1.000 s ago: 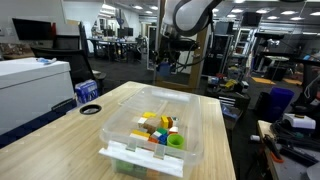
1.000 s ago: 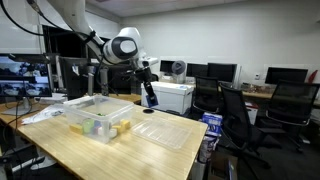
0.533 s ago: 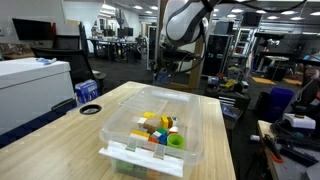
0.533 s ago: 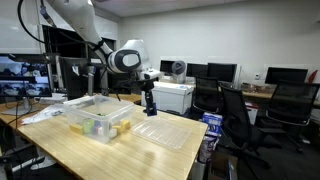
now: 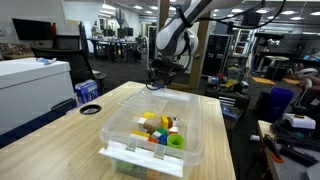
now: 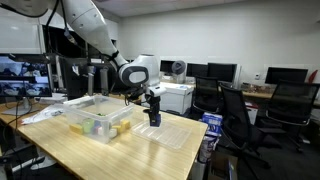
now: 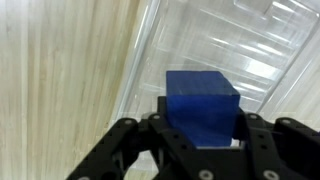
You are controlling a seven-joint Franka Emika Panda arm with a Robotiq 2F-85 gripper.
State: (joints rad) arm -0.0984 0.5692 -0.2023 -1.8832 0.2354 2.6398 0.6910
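The blue block still hangs just above the clear plastic lid, so it comes down onto the lid's side by the bin next and my gripper releases it.
In the wrist view a blue block sits between the black fingers of my gripper, which is shut on it. Below the block lies a clear plastic lid on the light wooden table. In an exterior view the gripper hangs low over the near edge of that lid, with the blue block at its tip. A clear bin with several coloured toys stands beside it. The gripper is seen behind the bin in an exterior view.
A black cable grommet and a blue-and-white box lie near the table's edge. A white cabinet stands beside the table. Office chairs and desks with monitors stand past the table's far end.
The arm has swung down and toward the table with the blue block, from well above the surface to just over the clear lid. The grip has not changed.
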